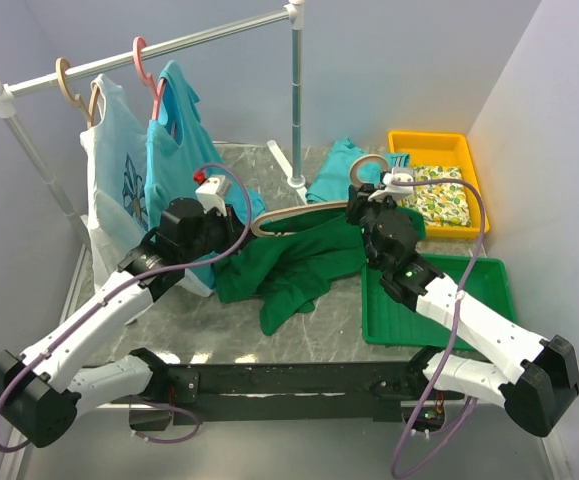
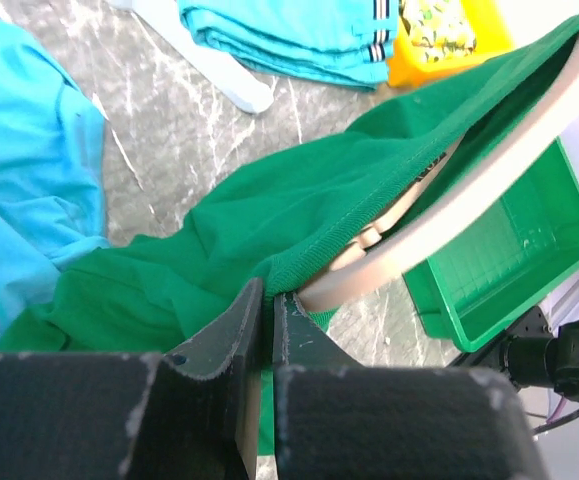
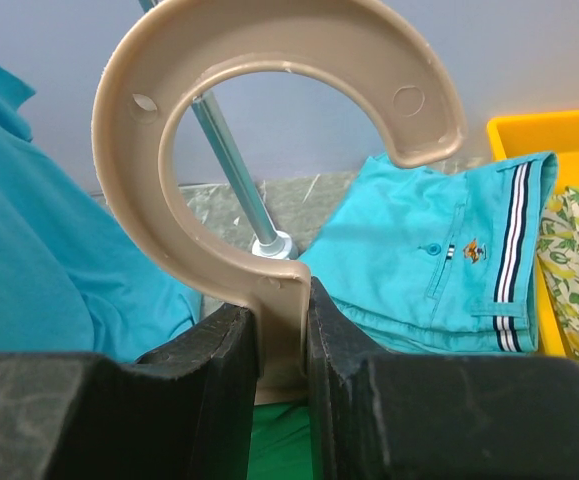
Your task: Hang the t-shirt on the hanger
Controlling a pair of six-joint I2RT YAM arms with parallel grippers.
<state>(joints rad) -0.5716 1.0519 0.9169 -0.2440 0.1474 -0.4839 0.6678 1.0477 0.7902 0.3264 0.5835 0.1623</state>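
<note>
The hanger's shoulder tip (image 1: pixel 256 229) (image 2: pixel 315 296) sits close beside my fingers. The t-shirt's ribbed edge goes up past that tip next as my left gripper lifts, for release there.
The dark green t-shirt (image 1: pixel 299 262) lies bunched on the marble table between the arms, one part drawn up over the beige hanger (image 1: pixel 287 219). My right gripper (image 3: pixel 282 325) is shut on the hanger's neck just below its rounded hook (image 3: pixel 269 60) and holds it above the table; in the top view this gripper (image 1: pixel 367 205) is at the hook. My left gripper (image 2: pixel 267 300) is shut on the ribbed edge of the t-shirt (image 2: pixel 269 230), right next to the hanger's shoulder (image 2: pixel 469 190), which is still outside the fabric. In the top view the left gripper (image 1: pixel 231 212) is at the hanger's left end.
A rail (image 1: pixel 149 52) holds a pink hanger with a turquoise shirt (image 1: pixel 184 150) and a beige hanger with a white printed shirt (image 1: pixel 114 170). The rail post (image 1: pixel 296 100) stands behind. Folded turquoise shorts (image 3: pixel 439 260), a yellow bin (image 1: pixel 431 150) and a green tray (image 1: pixel 469 290) lie right.
</note>
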